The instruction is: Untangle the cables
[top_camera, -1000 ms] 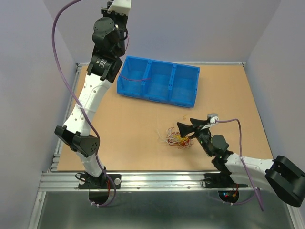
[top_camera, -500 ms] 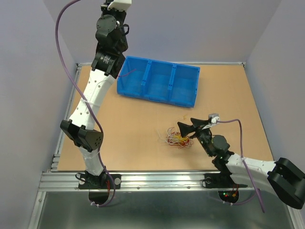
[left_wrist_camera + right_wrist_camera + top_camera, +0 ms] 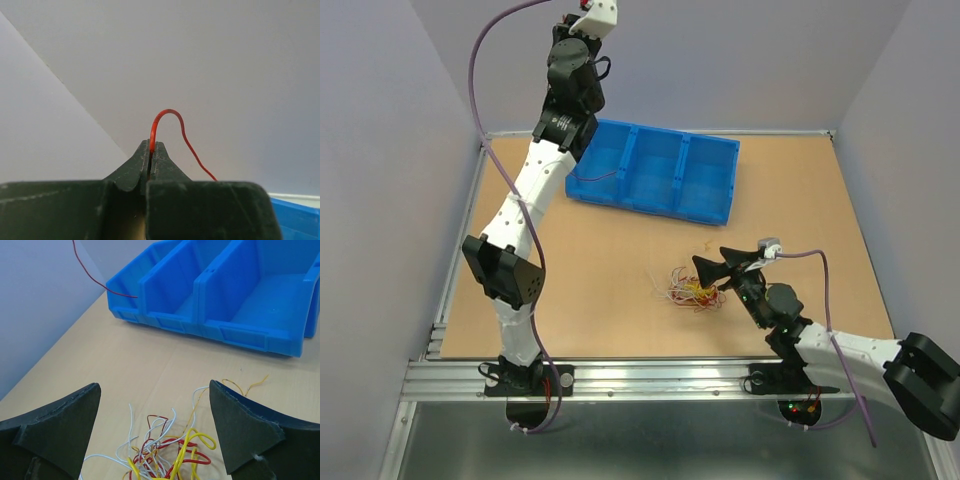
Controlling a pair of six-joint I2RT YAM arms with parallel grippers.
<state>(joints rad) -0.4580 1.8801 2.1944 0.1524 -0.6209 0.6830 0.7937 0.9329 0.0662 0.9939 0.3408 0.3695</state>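
The red cable's loose end hangs in the blue bin's end section [image 3: 604, 153] below. Next, my left gripper moves down, tips its fingers downward and releases the red cable inside.
A clump of red, yellow and white cables [image 3: 692, 290] lies on the table; in the right wrist view the clump [image 3: 170, 450] sits just below my fingers. My right gripper [image 3: 712, 262] is open wide and empty over the clump's far side [image 3: 153, 390]. My left gripper [image 3: 590, 72] is raised high at the back, above the blue bin. In the left wrist view it [image 3: 150, 145] is shut on a single red cable [image 3: 167, 112]. That cable arches up and hangs down towards the bin's left compartment [image 3: 595, 175]; its lower end shows in the right wrist view [image 3: 100, 282].
A blue bin with three compartments [image 3: 650, 195] stands at the back of the table; it shows in the right wrist view [image 3: 240, 335] and a corner in the left wrist view [image 3: 300, 215]. Grey walls close the back and sides. A thin yellow wire [image 3: 245, 386] lies apart.
My left arm has swung right and lower with the red cable, whose hanging end has shifted over the bin's left compartment. The right arm and the clump have barely moved.
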